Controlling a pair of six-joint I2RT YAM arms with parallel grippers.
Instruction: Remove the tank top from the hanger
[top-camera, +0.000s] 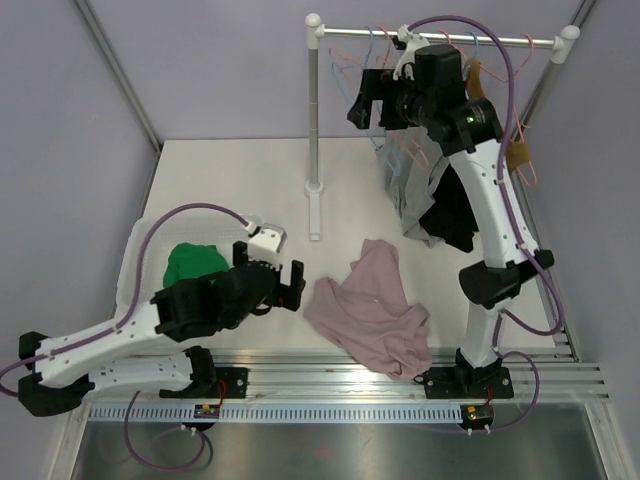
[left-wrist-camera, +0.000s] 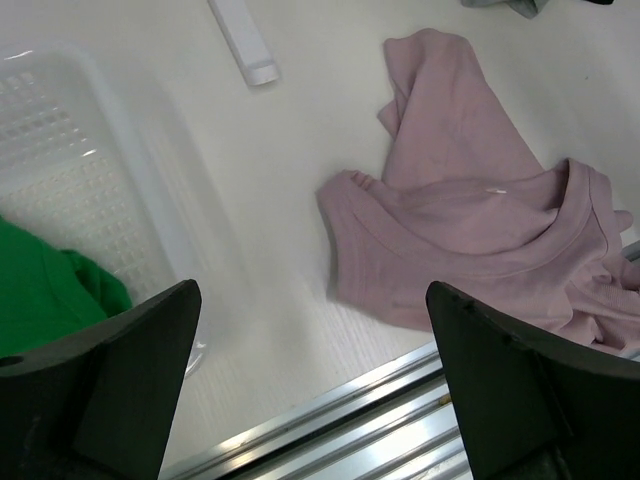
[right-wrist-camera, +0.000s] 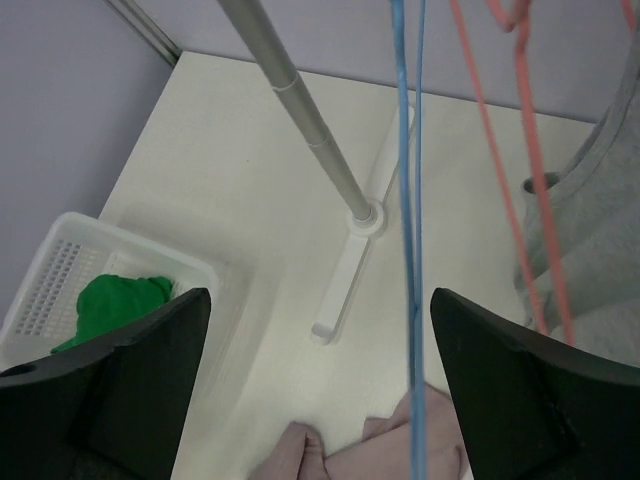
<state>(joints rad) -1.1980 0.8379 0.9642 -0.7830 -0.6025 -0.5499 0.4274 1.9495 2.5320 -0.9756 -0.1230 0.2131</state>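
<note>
The robot needs to move its left gripper to the right in the top view and down onto the crumpled middle of the tank top, since the tank top is free of any hanger.
The pink tank top (top-camera: 370, 315) lies crumpled on the table, off any hanger; it also shows in the left wrist view (left-wrist-camera: 480, 230) and at the bottom of the right wrist view (right-wrist-camera: 340, 460). My right gripper (top-camera: 366, 100) is raised at the clothes rack, open (right-wrist-camera: 320, 390). A bare blue hanger (right-wrist-camera: 408, 250) hangs between its fingers without touching them. My left gripper (top-camera: 272, 275) hovers well above the table, open (left-wrist-camera: 315, 390), just left of the tank top, holding nothing.
The rack's pole (top-camera: 314, 110) and foot stand mid-table. A grey garment (top-camera: 405, 195) on a pink hanger (right-wrist-camera: 500, 150) and a black garment (top-camera: 455, 215) hang behind the right arm. A white basket (top-camera: 135, 260) holds a green garment (top-camera: 192, 262). A metal rail (top-camera: 330, 365) runs along the near edge.
</note>
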